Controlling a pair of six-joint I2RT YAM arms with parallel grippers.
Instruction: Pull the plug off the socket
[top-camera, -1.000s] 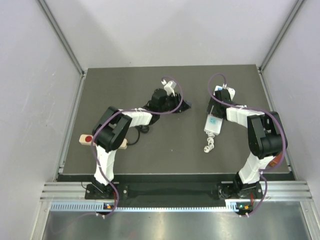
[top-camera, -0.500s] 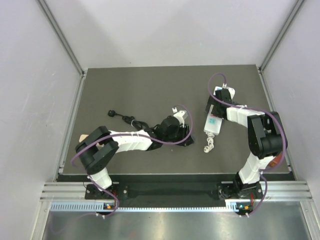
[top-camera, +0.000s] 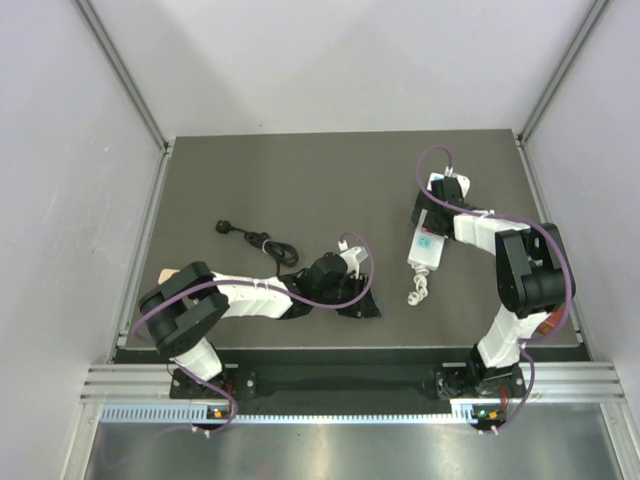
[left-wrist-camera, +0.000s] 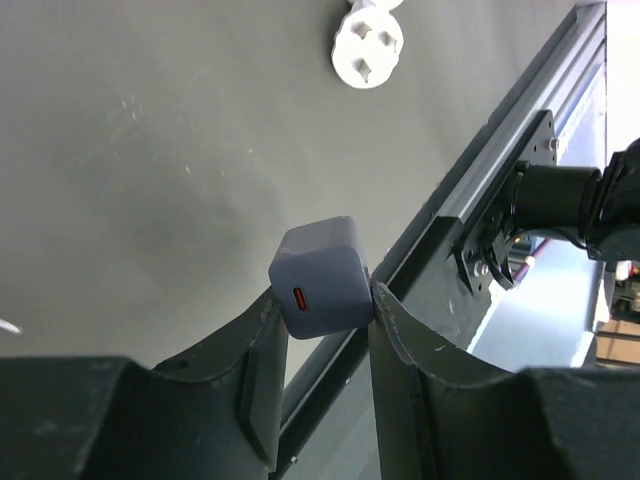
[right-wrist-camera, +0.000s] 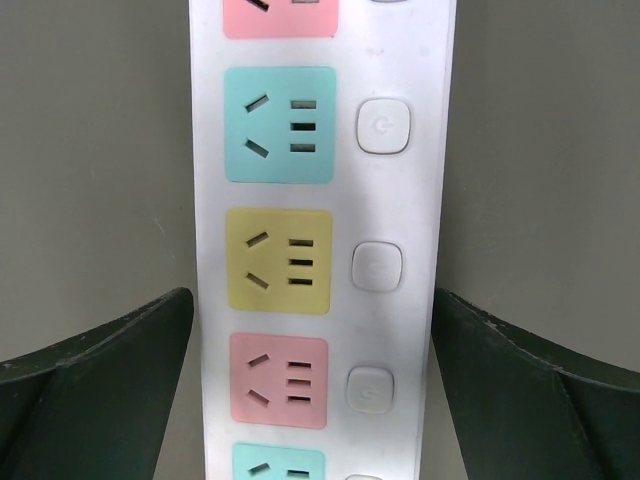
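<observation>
The plug is clear of the socket (top-camera: 427, 245). My left gripper stays low over the bare mat by the table's front bar (top-camera: 384, 311) next and opens to free the plug.
A small grey-blue cube plug (left-wrist-camera: 322, 275) with an orange slot is pinched between the fingertips of my left gripper (left-wrist-camera: 322, 300), held just above the mat close to the table's front edge. From above, the left gripper (top-camera: 360, 300) sits low at the near middle. The socket (right-wrist-camera: 320, 250), a long white strip with cyan, yellow and pink faces, lies flat on the mat. My right gripper (right-wrist-camera: 312, 330) straddles it, open, with both fingers (right-wrist-camera: 120, 350) clear of its sides. In the top view the socket (top-camera: 427, 245) lies under the right gripper (top-camera: 430, 215).
The socket's short coiled white cord (top-camera: 418, 290) trails toward me and also shows in the left wrist view (left-wrist-camera: 368, 40). A black cable (top-camera: 250, 238) lies at mid-left. A beige strip (top-camera: 163, 273) peeks out by the left elbow. The front metal rail (left-wrist-camera: 500, 150) runs close to the left gripper.
The left arm has swung from the far middle of the mat down toward the front edge, carrying the plug and uncovering the black cable. The right jaws have spread wide over the socket.
</observation>
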